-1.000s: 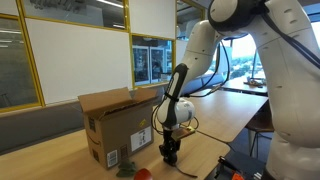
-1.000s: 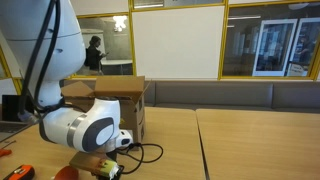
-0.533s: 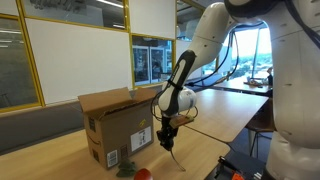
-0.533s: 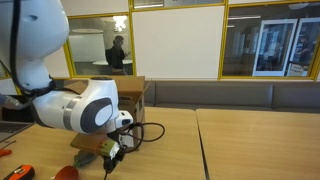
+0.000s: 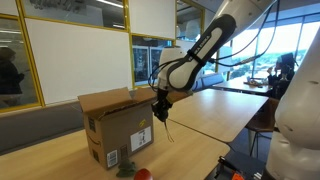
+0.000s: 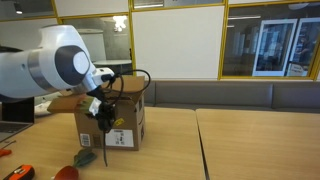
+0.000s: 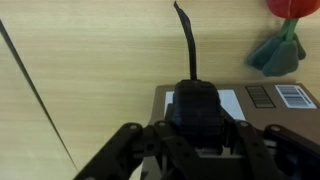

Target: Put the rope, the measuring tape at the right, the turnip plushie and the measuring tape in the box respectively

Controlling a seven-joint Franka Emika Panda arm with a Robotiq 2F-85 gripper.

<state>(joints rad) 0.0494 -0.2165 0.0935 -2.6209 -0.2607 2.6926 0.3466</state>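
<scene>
The black strap still hangs beside the box, so next my gripper rises, moves over the box's open top (image 5: 114, 99), lowers it inside and releases.
My gripper (image 5: 160, 104) hangs in the air beside the box's near top corner, shut on a thin dark strap. The strap (image 7: 187, 45) dangles below my gripper. The box (image 5: 112, 128) is a brown carton with open top flaps and white labels; it also shows in an exterior view (image 6: 128, 118) and at the lower right of the wrist view (image 7: 275, 100). The turnip plushie (image 7: 283, 40), red with green leaves, lies on the table in front of the box (image 5: 135, 172). The strap hangs from my gripper.
The long wooden table (image 5: 215, 112) runs on past the box. A small orange thing (image 6: 22, 172) lies at the table's near left corner. A dark seam (image 7: 35, 95) crosses the tabletop. Glass walls stand behind.
My gripper has risen from the tabletop to the height of the box's top and moved toward the box, carrying the thin dark strap.
</scene>
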